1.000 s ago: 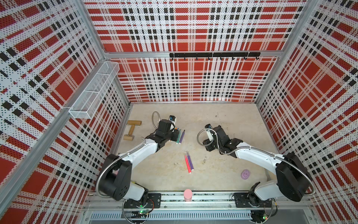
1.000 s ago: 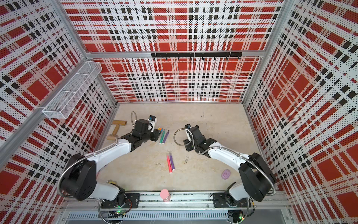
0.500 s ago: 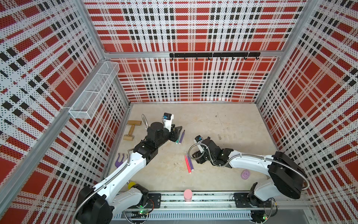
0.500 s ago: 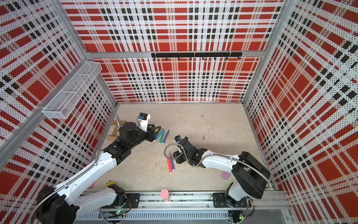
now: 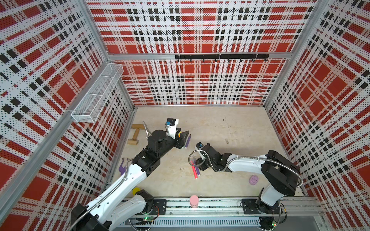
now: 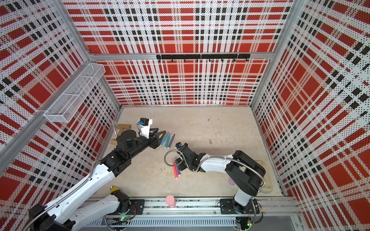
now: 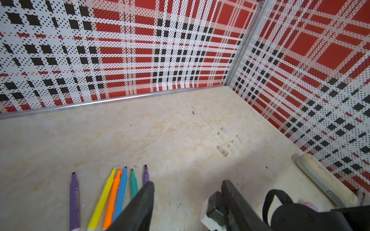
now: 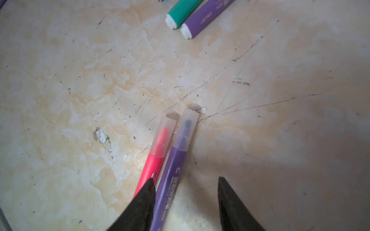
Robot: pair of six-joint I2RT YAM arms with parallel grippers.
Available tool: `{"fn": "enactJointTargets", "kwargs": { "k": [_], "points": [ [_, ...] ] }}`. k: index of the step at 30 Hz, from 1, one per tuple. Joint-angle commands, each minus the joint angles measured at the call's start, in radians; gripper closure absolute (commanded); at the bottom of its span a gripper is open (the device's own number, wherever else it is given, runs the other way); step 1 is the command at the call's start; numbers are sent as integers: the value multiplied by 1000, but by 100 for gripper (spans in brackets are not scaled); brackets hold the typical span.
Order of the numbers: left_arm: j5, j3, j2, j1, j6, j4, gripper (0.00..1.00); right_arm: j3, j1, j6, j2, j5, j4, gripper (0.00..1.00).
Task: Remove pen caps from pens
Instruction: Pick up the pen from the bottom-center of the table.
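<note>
The robot's right gripper will move down and toward the pink-red pen next, with its fingers on both sides of the purple pen's body (image 5: 197,170) (image 8: 170,181), since that body lies below the gripper, nearer one finger.
Several uncapped pens (image 7: 121,194), yellow, orange, blue, teal and two purple, lie in a row on the floor. My left gripper (image 7: 187,183) hangs open and empty just past the row's end, also seen in a top view (image 5: 183,136). Several clear pen caps (image 7: 223,151) lie scattered farther out. A pink-red pen (image 8: 154,164) and a purple pen (image 8: 174,166) lie side by side, each wearing its translucent cap (image 8: 185,130). My right gripper (image 8: 185,181) is open low over this pair, the purple barrel between its jaws against one finger (image 8: 146,198).
A wooden mallet (image 5: 135,134) and a purple garden fork (image 5: 122,167) lie by the left wall. A lilac smiley disc (image 5: 253,180) sits front right, and a pink cylinder (image 5: 194,201) stands on the front rail. A cream brush-like thing (image 7: 324,180) lies along the right wall.
My right gripper has moved forward and left from mid-floor down onto the pink and purple pair. My left arm has drawn back and lifted, and its jaws have opened wider beside the pen row.
</note>
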Motion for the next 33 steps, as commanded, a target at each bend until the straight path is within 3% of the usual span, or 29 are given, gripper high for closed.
{"fn": "enactJointTargets", "kwargs": {
  "k": [1,18,23,29,33],
  "points": [
    [-23,-13,-17,-6,0,-8,42,35,11,8,28,22,27,47],
    [-54,-29,-50,-19,7,-5,40,130,33,-4,159,105,-69,67],
    [-68,-33,-71,-34,8,-10,39,142,33,-10,177,125,-81,87],
    [-113,-87,-119,-47,3,6,38,164,22,-89,107,199,-123,92],
    [-172,-135,-167,-46,-4,16,36,164,-48,-137,-30,210,-134,93]
  ]
}}
